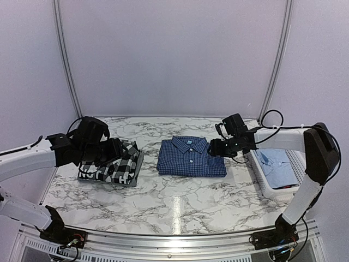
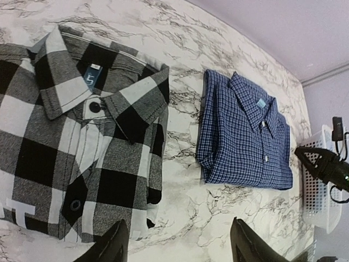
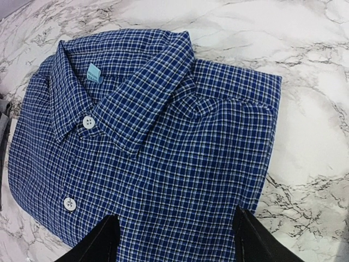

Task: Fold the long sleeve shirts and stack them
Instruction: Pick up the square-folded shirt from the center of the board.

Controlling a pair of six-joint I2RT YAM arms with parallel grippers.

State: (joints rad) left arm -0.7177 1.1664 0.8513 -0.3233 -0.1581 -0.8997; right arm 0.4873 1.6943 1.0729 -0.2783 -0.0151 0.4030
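Observation:
The blue shirt's opposite side is under my right gripper, which hovers over it. My left gripper will move off the plaid shirt [image 1: 117, 164] and down to the facing edge of the blue shirt.
A folded black-and-white plaid shirt [image 1: 117, 164] [image 2: 65, 136] lies at the left of the marble table. A folded dark blue checked shirt [image 1: 192, 156] [image 2: 245, 134] [image 3: 142, 147] lies at the table's middle. A pale blue shirt [image 1: 276, 166] rests in the white basket [image 1: 262, 183]. My left gripper [image 1: 117, 150] [image 2: 177, 243] hovers open over the plaid shirt's right edge, nothing between its fingers. My right gripper [image 1: 214, 148] [image 3: 174, 240] is open above the blue shirt's right side, holding nothing.
The white slatted basket [image 2: 319, 191] stands at the table's right edge. Marble tabletop [image 1: 174, 202] lies bare in front of both shirts. White walls close in the back and sides.

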